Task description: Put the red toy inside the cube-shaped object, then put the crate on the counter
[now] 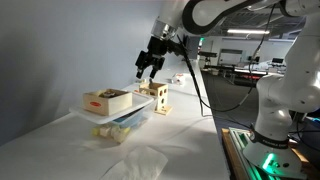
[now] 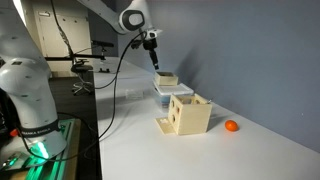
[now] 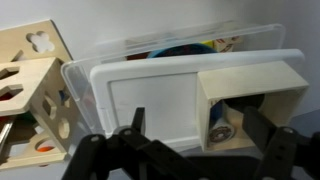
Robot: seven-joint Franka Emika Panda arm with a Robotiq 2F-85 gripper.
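My open gripper moves outward and down to straddle the crate's thin side facing the cube next, because that side stands below and outward of it.
The red toy (image 2: 231,126) lies on the white counter (image 2: 250,150) just beside the pale wooden cube (image 2: 190,113); the toy does not show in the wrist view. The cube also shows in an exterior view (image 1: 157,98) and at the left of the wrist view (image 3: 30,90). The low wooden crate (image 1: 107,100) rests on the lid of a clear plastic bin (image 1: 120,120); it also shows in the wrist view (image 3: 250,95) with small things inside. My gripper (image 3: 200,140) (image 1: 150,65) is open and empty, hovering above the bin and crate, touching nothing.
The white bin lid (image 3: 150,100) fills the middle of the wrist view. A crumpled pale sheet (image 1: 135,163) lies on the counter near the front. The grey-blue wall (image 1: 60,50) runs along the counter. The counter's edge drops off toward the lab floor (image 1: 215,120).
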